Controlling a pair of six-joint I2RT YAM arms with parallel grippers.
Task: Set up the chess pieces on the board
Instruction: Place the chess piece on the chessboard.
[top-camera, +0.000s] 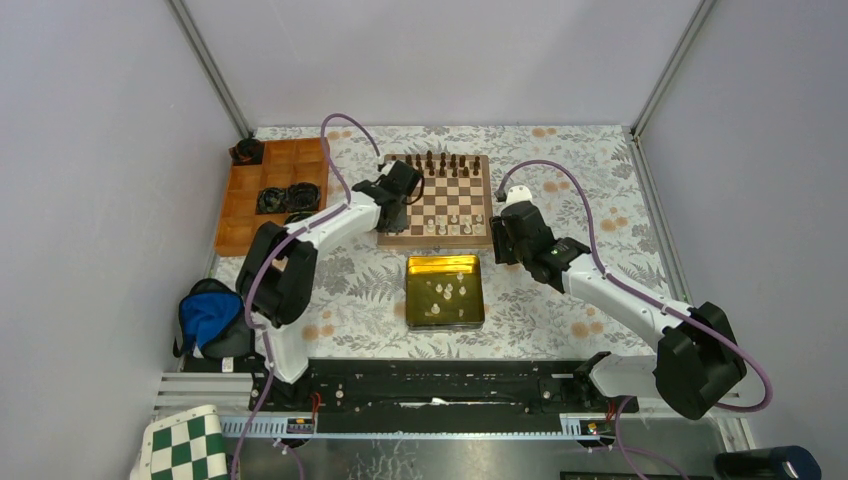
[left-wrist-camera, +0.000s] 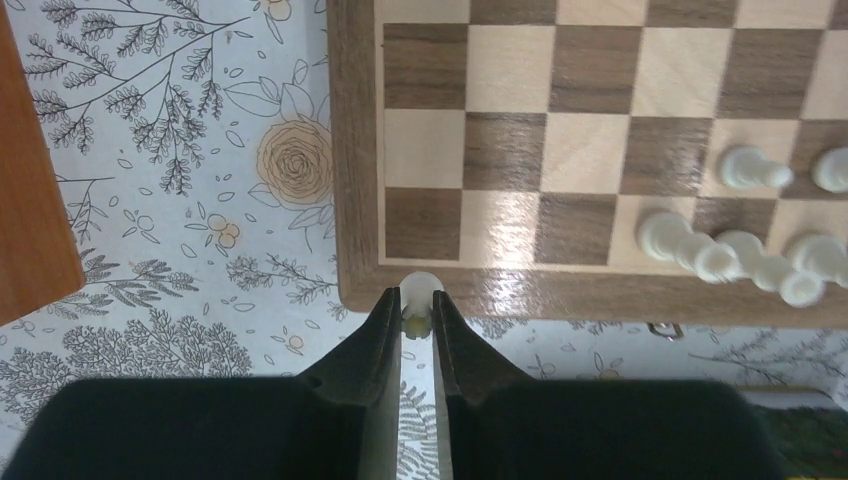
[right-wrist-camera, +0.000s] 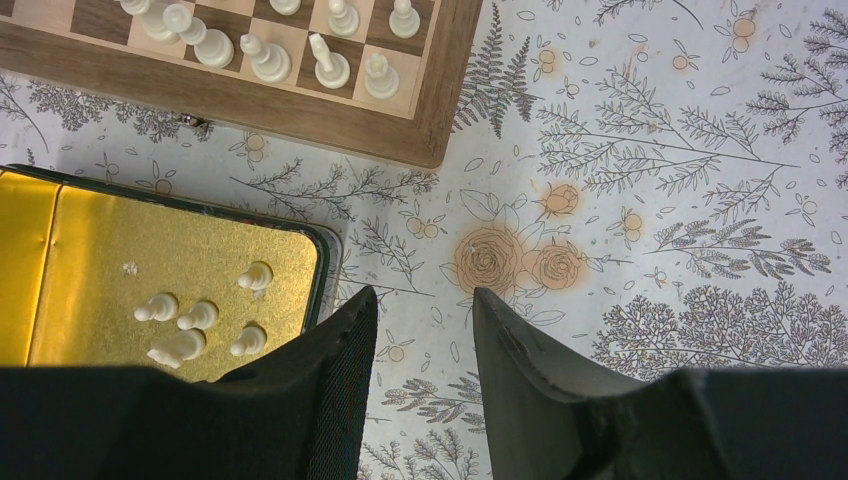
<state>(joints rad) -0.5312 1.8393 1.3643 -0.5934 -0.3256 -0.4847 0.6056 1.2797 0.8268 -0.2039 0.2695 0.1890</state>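
Observation:
The dark corner square (left-wrist-camera: 422, 224) below the left gripper isn't holding anything, so the gripper needs to lower outward onto it next and let go of the white piece.
The wooden chessboard (top-camera: 440, 205) lies at the table's back centre, with dark pieces along its far rows and several cream-white pieces (top-camera: 452, 222) on its near rows. My left gripper (left-wrist-camera: 418, 297) is shut on a cream-white chess piece (left-wrist-camera: 419, 287) and holds it over the board's near-left rim (left-wrist-camera: 350, 230). More white pieces (left-wrist-camera: 745, 255) stand on the board to the right. My right gripper (right-wrist-camera: 425, 300) is open and empty above the cloth, right of the gold tin (right-wrist-camera: 90, 270), which holds several white pieces (right-wrist-camera: 190, 320).
An orange compartment tray (top-camera: 265, 190) with dark pieces stands at the back left. A blue bag (top-camera: 208, 315) lies near the left arm's base. A green-and-white checkered mat (top-camera: 185, 445) shows at the bottom left. The floral cloth (right-wrist-camera: 650, 200) covers the table.

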